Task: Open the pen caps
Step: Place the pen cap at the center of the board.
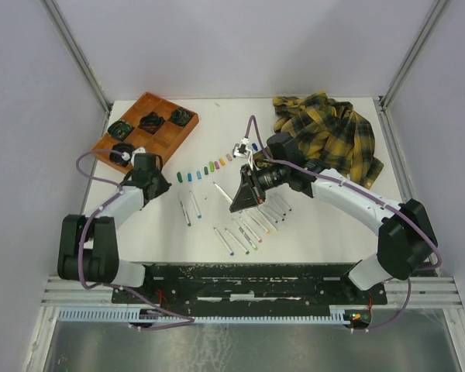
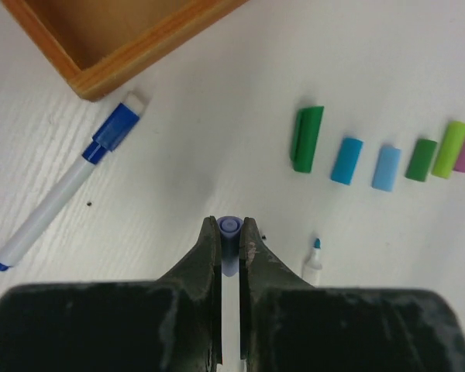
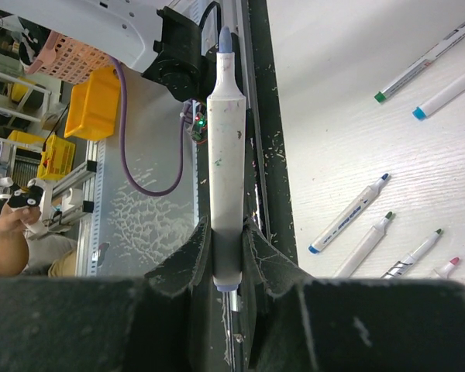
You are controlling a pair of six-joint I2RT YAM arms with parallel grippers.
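My left gripper moves outward and down to the table beside the dark green cap next, because the row of loose caps (image 1: 205,167) ends there.
My left gripper (image 1: 158,186) is shut on a pale purple pen cap (image 2: 230,231), held end-on between its fingertips just above the table. To its right lies a row of loose caps (image 1: 205,167): dark green (image 2: 307,138), two blue (image 2: 346,160), green (image 2: 421,160), lime and pink. My right gripper (image 1: 244,198) is shut on a white marker barrel (image 3: 226,147), gripped near its rear end. The barrel's purple tip (image 3: 225,39) is bare and points to the left. The two grippers are apart.
Several uncapped markers (image 1: 248,229) lie in front of the arms, two more (image 1: 190,208) by the left gripper. A blue-capped marker (image 2: 62,198) lies by the wooden tray (image 1: 168,145). A yellow plaid shirt (image 1: 333,132) sits at the back right.
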